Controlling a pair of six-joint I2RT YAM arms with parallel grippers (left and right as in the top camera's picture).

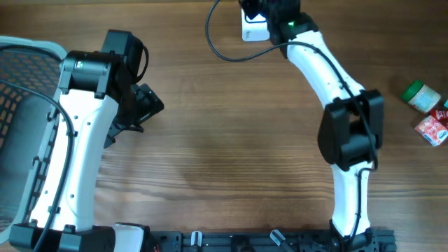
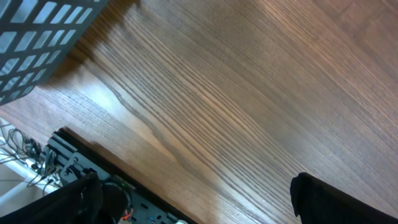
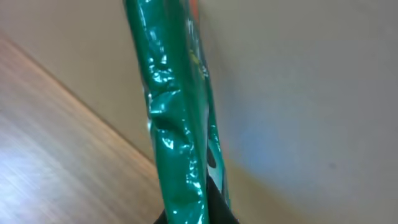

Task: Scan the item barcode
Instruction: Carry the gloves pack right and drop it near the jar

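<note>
The right gripper swings to the right in the overhead view and down next to release the packet on the bare wood by the green-capped bottle.
The item is a shiny green packet [image 3: 177,124], seen edge-on in the right wrist view. My right gripper [image 3: 200,210] is shut on its lower end, holding it upright in front of a pale surface. No barcode shows on it. From overhead, the right arm reaches to the far table edge, its gripper [image 1: 269,10] beside a white box; the packet is hidden there. My left gripper [image 1: 143,106] stands open and empty above bare wood at the left, its dark fingertips [image 2: 333,200] at the frame's bottom corners.
A grey mesh basket [image 1: 24,77] sits at the left edge, also seen in the left wrist view [image 2: 37,37]. At the far right lie a green-capped bottle [image 1: 421,95] and red packets [image 1: 432,129]. A black rail [image 1: 252,241] runs along the near edge.
</note>
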